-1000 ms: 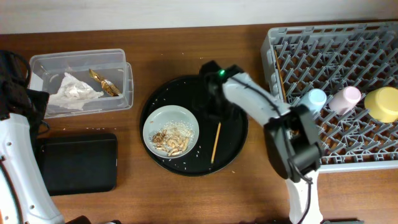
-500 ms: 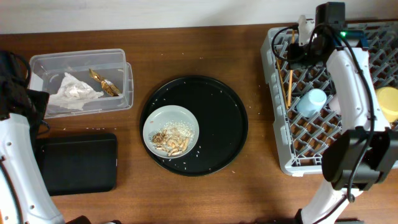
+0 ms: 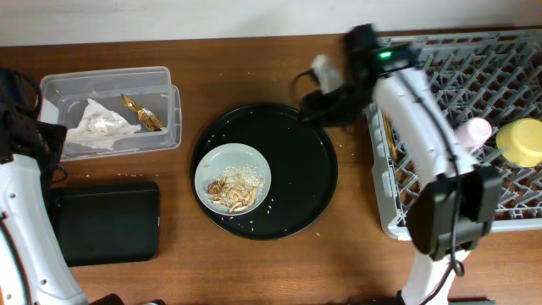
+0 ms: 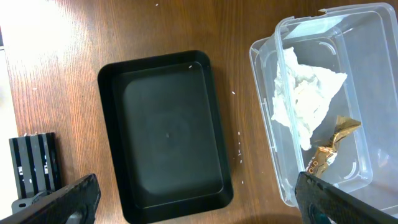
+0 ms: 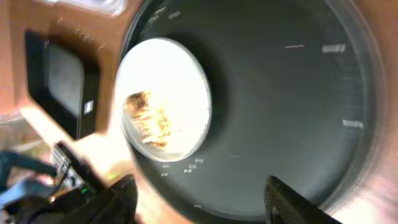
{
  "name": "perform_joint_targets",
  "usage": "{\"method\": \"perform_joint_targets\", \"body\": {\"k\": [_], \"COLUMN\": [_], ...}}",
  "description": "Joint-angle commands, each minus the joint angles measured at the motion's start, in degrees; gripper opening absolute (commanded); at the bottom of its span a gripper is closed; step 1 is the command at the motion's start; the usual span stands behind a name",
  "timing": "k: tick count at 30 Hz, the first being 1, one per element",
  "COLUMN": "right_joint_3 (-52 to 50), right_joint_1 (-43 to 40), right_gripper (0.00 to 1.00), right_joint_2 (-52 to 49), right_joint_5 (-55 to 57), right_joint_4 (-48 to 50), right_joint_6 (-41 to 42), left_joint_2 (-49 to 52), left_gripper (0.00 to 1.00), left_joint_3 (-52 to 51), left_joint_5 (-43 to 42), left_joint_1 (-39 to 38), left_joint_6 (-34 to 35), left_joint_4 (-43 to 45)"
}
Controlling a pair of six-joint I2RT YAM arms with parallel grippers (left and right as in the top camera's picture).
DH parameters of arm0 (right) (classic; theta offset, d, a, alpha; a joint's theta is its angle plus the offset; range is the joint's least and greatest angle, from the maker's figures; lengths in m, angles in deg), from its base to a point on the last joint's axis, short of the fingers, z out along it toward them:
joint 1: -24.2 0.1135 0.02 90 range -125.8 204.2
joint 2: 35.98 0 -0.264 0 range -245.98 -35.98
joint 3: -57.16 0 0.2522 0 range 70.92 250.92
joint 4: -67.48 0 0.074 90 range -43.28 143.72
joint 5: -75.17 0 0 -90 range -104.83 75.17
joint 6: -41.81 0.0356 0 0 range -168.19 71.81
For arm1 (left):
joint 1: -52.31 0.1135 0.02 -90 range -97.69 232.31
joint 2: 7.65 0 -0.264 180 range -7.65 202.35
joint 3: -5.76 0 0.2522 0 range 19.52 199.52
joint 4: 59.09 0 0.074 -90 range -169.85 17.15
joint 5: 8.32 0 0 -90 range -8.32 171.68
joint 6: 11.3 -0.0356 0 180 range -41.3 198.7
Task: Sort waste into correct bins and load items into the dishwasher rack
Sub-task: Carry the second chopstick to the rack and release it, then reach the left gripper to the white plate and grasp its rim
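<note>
My left gripper needs to cross and descend onto the pale plate's rim facing the round tray's bare middle, since the pale plate lies below and to its right in the overhead view.
My right gripper hangs open and empty over the far right rim of the round black tray; the blurred right wrist view shows its fingers spread above that tray. The pale plate holds rice and brownish scraps. The grey rack carries the pink cup, the yellow bowl and a wooden chopstick along its left side. The napkin and gold wrapper lie in the clear box. My left gripper is open above the black rectangular tray.
Loose rice grains dot the round tray and the wood around it. The left arm's white body runs along the table's left edge. A black slotted block sits at the left of the left wrist view.
The chopstick has gone from the round tray into the rack's left side. My right arm carried it there, opened its jaws, and has swung back over the round tray. The left arm stayed still.
</note>
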Motion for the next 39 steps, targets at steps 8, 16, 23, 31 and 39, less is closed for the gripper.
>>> {"method": "perform_joint_targets", "body": {"k": [8,16,23,31,39], "right_joint_3": [12.55,25.92,25.92,25.92,25.92], "right_joint_1": [6.84,-31.01,-33.27,-33.27,-33.27], "right_gripper": [0.98,0.98,0.98,0.98,0.98], "right_joint_2": [2.08,2.71,2.71,2.71,2.71], "right_joint_5": [40.13,37.62,37.7,37.7,37.7], "right_joint_4": [-11.67,-26.64,-26.62,-26.6,-26.62], "right_joint_6": [22.49,22.32,22.32,22.32,22.32], "left_joint_2": [-0.39,-0.39,-0.39,-0.39,-0.28], "left_gripper": [0.99,0.99,0.99,0.99,1.0], "left_joint_3": [0.17,0.15,0.17,0.17,-9.51], "left_joint_5": [0.37,0.37,0.37,-31.28,-33.94], "left_joint_1": [0.2,0.2,0.2,0.09,-40.06], "left_joint_6": [0.52,0.52,0.52,-2.99,-34.71], "left_joint_4": [-0.09,-0.07,-0.09,-6.16,12.7]}}
